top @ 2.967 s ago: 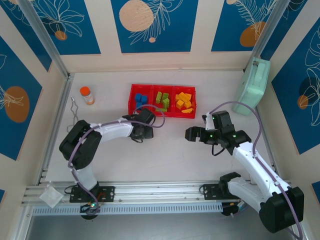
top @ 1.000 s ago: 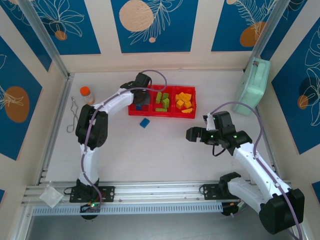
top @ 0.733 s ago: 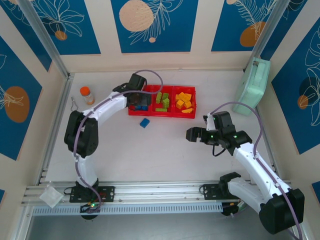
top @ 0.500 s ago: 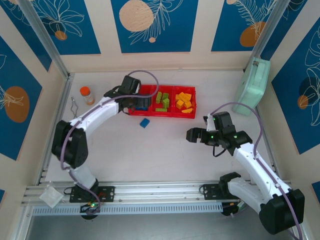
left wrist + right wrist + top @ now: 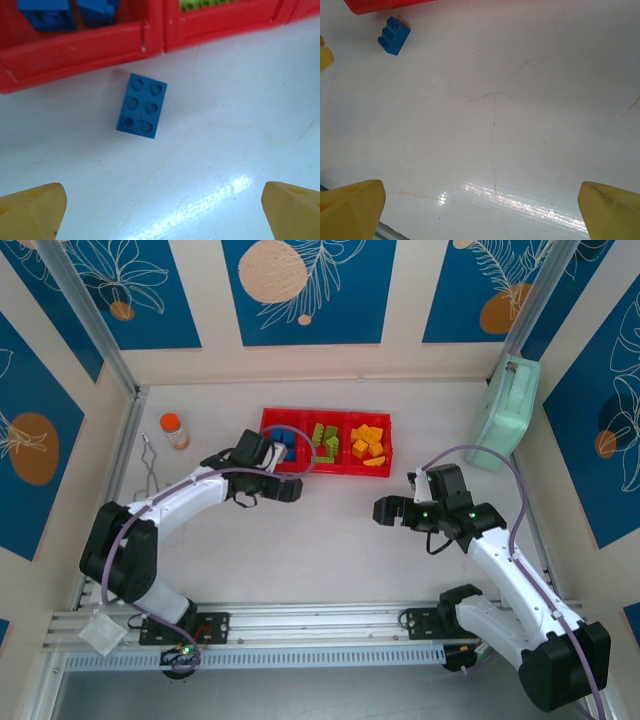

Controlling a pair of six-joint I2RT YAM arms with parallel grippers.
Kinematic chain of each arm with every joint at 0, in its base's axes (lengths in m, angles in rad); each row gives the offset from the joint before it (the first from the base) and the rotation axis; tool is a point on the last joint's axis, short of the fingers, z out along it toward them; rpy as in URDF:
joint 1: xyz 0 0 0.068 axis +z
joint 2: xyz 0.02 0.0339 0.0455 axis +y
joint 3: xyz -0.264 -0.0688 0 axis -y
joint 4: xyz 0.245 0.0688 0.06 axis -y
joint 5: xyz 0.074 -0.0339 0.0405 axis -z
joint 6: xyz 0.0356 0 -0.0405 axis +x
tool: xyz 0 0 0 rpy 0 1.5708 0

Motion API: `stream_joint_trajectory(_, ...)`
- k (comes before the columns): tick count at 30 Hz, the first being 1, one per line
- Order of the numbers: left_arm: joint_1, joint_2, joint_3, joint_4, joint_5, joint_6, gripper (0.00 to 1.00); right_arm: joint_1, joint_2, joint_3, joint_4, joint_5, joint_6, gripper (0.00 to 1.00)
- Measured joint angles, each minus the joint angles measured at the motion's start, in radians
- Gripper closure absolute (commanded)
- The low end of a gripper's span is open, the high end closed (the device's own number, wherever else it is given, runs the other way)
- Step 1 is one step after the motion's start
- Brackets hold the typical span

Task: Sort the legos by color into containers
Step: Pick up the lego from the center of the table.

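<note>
I need to lower my left gripper toward the tabletop next and turn it to set its open fingers beside the blue brick's long sides, because the brick lies at an angle to them.
The containers are one red tray (image 5: 340, 470) with three compartments: blue legos (image 5: 283, 440) on the left, lime green (image 5: 324, 438) in the middle, yellow-orange (image 5: 367, 445) on the right. One loose blue brick (image 5: 142, 105) lies studs up on the table just in front of the tray's front wall (image 5: 100, 50). My left gripper (image 5: 287, 489) hovers over it, open and empty (image 5: 167, 210). My right gripper (image 5: 385, 508) stands open and empty (image 5: 482, 210) over bare table to the right. In its wrist view the same blue brick (image 5: 393, 35) sits far off at the upper left.
An orange-capped bottle (image 5: 174, 430) and a bent wire piece (image 5: 150, 465) lie at the far left. A mint-green case (image 5: 505, 410) leans against the right wall. An aluminium rail (image 5: 320, 625) runs along the near edge.
My left gripper opened over the tray's left compartment, then drew back toward me and now hangs above the loose blue brick. The right arm has not moved.
</note>
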Motion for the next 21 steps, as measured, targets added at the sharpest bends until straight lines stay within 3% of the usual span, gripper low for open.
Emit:
stream_joint_trajectory(15,-0.069,0.335,0.163,0.024,-0.084,0.080,0.05,0.000,0.002,0.000,-0.003,0.000,0.000,0.01)
stream_joint_trajectory(21,-0.069,0.396,0.223,0.014,-0.147,0.092,0.14,0.000,0.013,0.000,-0.006,0.000,0.000,0.01)
